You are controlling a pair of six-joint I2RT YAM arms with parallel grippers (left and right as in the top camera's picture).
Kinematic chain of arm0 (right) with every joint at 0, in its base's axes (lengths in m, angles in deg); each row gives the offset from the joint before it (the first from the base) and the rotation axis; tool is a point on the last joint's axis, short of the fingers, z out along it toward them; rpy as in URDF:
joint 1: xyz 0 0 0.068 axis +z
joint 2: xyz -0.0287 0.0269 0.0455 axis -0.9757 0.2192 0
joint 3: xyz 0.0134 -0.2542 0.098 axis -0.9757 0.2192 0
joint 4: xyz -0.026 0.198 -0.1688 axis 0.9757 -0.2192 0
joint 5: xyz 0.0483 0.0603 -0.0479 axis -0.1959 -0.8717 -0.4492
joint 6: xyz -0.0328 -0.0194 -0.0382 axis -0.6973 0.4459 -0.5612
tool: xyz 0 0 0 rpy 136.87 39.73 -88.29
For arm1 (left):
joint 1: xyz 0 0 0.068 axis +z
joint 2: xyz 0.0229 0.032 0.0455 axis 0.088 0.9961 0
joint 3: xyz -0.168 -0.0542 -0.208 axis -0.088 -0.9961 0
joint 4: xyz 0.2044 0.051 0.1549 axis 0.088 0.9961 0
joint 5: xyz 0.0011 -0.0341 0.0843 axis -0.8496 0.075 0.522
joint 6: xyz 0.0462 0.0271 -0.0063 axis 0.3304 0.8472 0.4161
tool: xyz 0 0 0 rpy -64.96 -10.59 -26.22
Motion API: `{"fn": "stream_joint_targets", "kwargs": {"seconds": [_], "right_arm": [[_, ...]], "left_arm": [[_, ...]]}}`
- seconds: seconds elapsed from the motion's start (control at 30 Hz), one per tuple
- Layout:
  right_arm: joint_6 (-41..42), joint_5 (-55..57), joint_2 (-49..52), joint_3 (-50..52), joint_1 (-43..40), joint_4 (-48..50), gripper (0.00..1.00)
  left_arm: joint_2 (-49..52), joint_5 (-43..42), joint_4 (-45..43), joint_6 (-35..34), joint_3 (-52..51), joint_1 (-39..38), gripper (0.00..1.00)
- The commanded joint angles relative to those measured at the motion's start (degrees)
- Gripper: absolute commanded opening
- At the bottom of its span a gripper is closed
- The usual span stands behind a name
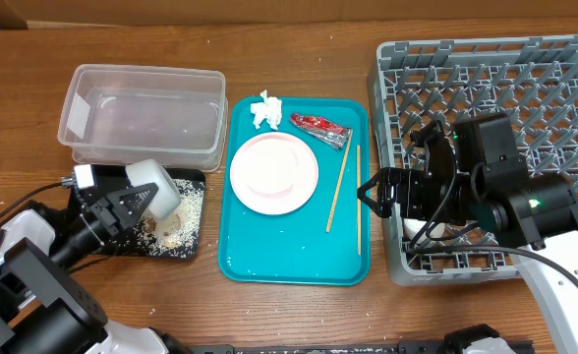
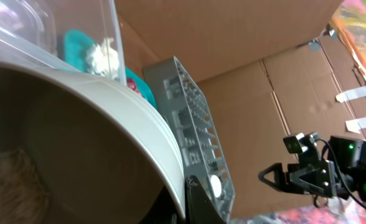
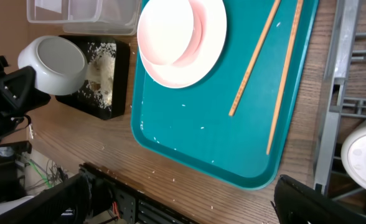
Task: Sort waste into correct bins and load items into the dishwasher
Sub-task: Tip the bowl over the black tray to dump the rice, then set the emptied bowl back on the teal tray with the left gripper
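My left gripper moves to the right in the overhead view next, then down over the near part of the teal tray, and opens there to release the bowl.
My left gripper (image 1: 132, 204) is shut on the rim of a white bowl (image 1: 157, 189), tipped on its side over the black tray (image 1: 193, 179), where rice and brown scraps (image 1: 171, 232) lie. In the left wrist view the bowl (image 2: 108, 130) fills the lower left of the frame, with one finger (image 2: 203, 200) on each side of its rim. A pink plate (image 1: 274, 172), a white tissue (image 1: 265, 110), a red wrapper (image 1: 320, 128) and two chopsticks (image 1: 340, 187) lie on the teal tray (image 1: 289, 256). My right gripper (image 1: 373, 194) hangs open and empty at the grey dish rack's (image 1: 495, 69) left edge.
The clear tub (image 1: 142, 113) stands behind the black tray. A white bowl (image 3: 363, 155) sits in the rack's near left corner. Loose rice grains dot the wooden table (image 3: 233, 186) in front of the teal tray (image 3: 189, 143).
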Motion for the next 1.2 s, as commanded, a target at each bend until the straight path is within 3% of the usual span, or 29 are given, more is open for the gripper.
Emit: {"fn": "stream_joint_targets", "kwargs": {"seconds": [0.0,0.3,0.47,0.57,0.7,0.8,1.03,1.17], "right_arm": [[-0.2,0.37,-0.2,-0.81,0.33,-0.15,0.96],[-0.2,0.37,-0.2,-0.81,0.33,-0.48,0.97],[-0.2,0.35,-0.2,-0.81,0.33,-0.48,0.97],[-0.2,0.37,-0.22,-0.81,0.33,-0.39,0.97],[-0.15,0.35,-0.59,-0.81,0.33,0.59,0.96],[-0.15,0.37,-2.67,-0.94,0.2,2.93,0.96],[2.56,5.66,-7.74,-2.38,-0.07,5.29,0.96],[2.69,7.5,-9.66,-2.38,-0.07,5.62,0.96]], "left_arm": [[0.02,-2.19,0.28,3.17,-0.22,0.76,0.04],[0.02,-2.56,4.13,3.54,-0.2,0.59,0.04],[0.0,-0.92,6.49,11.78,-0.15,0.59,0.04],[-0.22,1.49,10.25,9.33,0.5,0.02,0.04],[-2.29,3.34,27.78,29.49,3.91,-3.87,0.04],[-7.43,4.11,27.76,20.57,8.22,-9.68,0.04],[-11.54,5.03,27.43,7.96,21.62,-23.5,0.04],[-11.52,6.64,22.38,-6.49,31.5,-33.42,0.04]]}}
